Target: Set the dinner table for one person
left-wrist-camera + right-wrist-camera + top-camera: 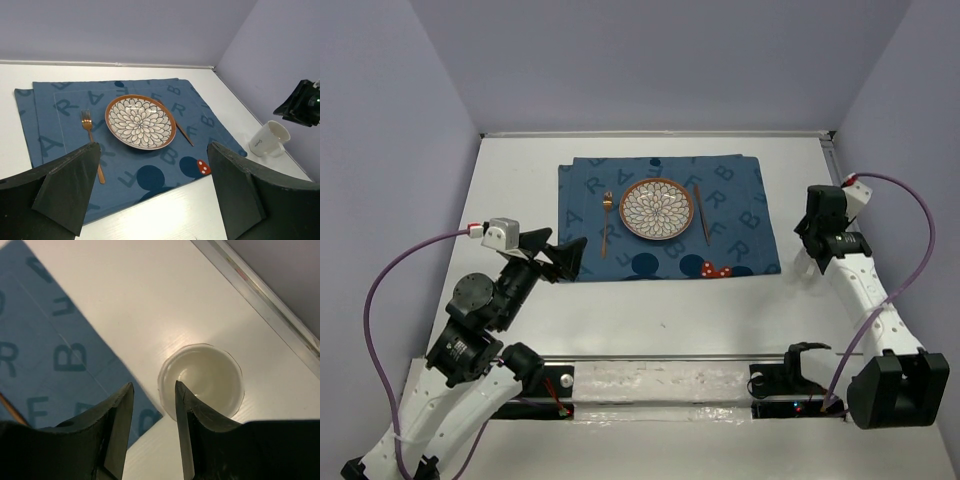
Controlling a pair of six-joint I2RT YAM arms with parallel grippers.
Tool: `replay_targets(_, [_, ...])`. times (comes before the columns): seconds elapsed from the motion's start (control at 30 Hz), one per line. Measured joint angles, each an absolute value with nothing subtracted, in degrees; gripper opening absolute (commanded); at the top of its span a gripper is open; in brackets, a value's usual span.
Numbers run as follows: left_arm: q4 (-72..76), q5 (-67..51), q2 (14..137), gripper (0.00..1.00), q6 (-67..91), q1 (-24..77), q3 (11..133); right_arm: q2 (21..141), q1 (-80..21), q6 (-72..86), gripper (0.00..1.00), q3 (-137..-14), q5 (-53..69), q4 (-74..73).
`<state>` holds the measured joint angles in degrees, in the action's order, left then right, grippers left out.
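Note:
The robot's right gripper needs to lower onto the cup's rim by the placemat, with one finger inside and one outside, and close, since the cup's rim is below its fingers.
The white dinner table [660,320] carries a dark-blue lettered placemat [740,240]. On the placemat lie a flower-patterned plate [656,208], a copper fork [606,222] to its left and a thin copper utensil [701,213] to its right. A white cup [202,380] stands upright on the table just off the placemat's right corner; it also shows in the left wrist view [270,140]. My right gripper [154,390] is open directly above the cup's rim, one finger over the cup's inside, one outside. My left gripper [560,258] is open and empty at the placemat's near left corner.
Purple walls close in the table on three sides. A metal rail [260,305] runs along the table's right edge, close to the cup. A metal bar [660,357] crosses the near edge in front of the arm bases.

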<state>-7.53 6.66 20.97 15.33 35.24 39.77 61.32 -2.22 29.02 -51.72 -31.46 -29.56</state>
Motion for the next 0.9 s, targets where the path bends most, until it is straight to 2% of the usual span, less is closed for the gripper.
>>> replay_targets(0.3, [-7.5, 6.7, 20.4, 0.99, 15.3, 35.6, 39.8, 68.5, -0.3, 29.5, 0.38, -49.9, -29.8, -29.4])
replay_targets(0.4, [-7.5, 6.7, 20.4, 0.99, 15.3, 35.6, 39.8, 70.7, -0.1, 29.4, 0.28, -49.7, -28.6, -28.8])
replay_targets(0.5, [-7.5, 6.7, 20.4, 0.99, 15.3, 35.6, 39.8, 73.1, 0.0, 28.8, 0.00, -49.7, -28.2, -28.1])
replay_targets(0.77, [-7.5, 6.7, 20.5, 0.99, 15.3, 35.6, 39.8, 72.8, 0.3, 26.0, 0.00, -50.3, -29.5, -28.7])
replay_targets(0.9, [-7.5, 6.7, 21.0, 0.99, 15.3, 35.6, 39.8, 72.9, -2.6, 22.4, 0.00, -56.6, -30.5, -32.7])
